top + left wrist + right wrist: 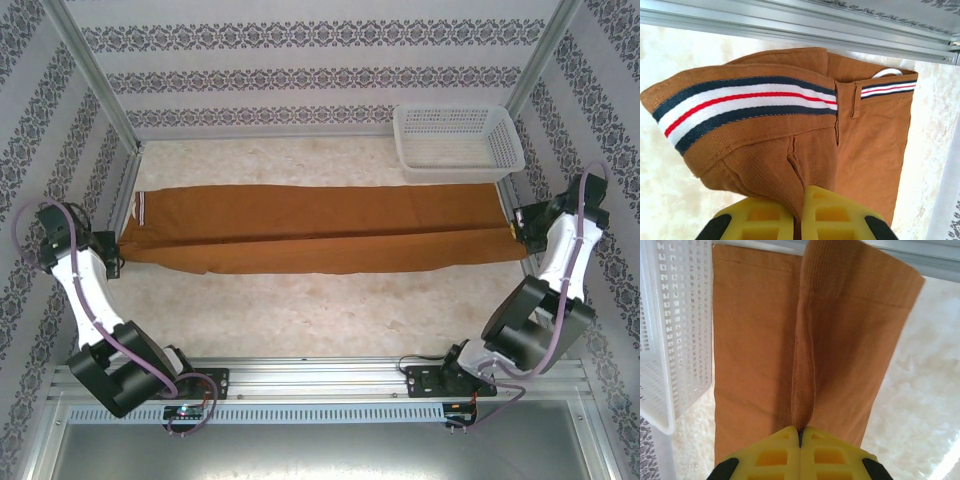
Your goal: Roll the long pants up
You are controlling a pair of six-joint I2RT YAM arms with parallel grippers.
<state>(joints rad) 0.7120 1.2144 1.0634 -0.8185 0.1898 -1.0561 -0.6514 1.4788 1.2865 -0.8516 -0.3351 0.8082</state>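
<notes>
The pinched fold goes outward in my left gripper onto the waist's far corner next and gets released, since the pants' far half lies uncovered.
The long pants hang stretched between my grippers over the table, rust-brown, waist at the left and leg hems at the right, folded lengthwise. My left gripper pinches the waist end; in the left wrist view its yellow fingers are shut on a fold of the pants below the striped waistband lining. My right gripper holds the hem end; its yellow fingers are shut on a raised ridge of the pants.
A white perforated basket stands at the back right, touching the pants' far edge; its wall is close to the right gripper. Aluminium frame posts rise at both back corners. Bare pale table lies in front of the pants.
</notes>
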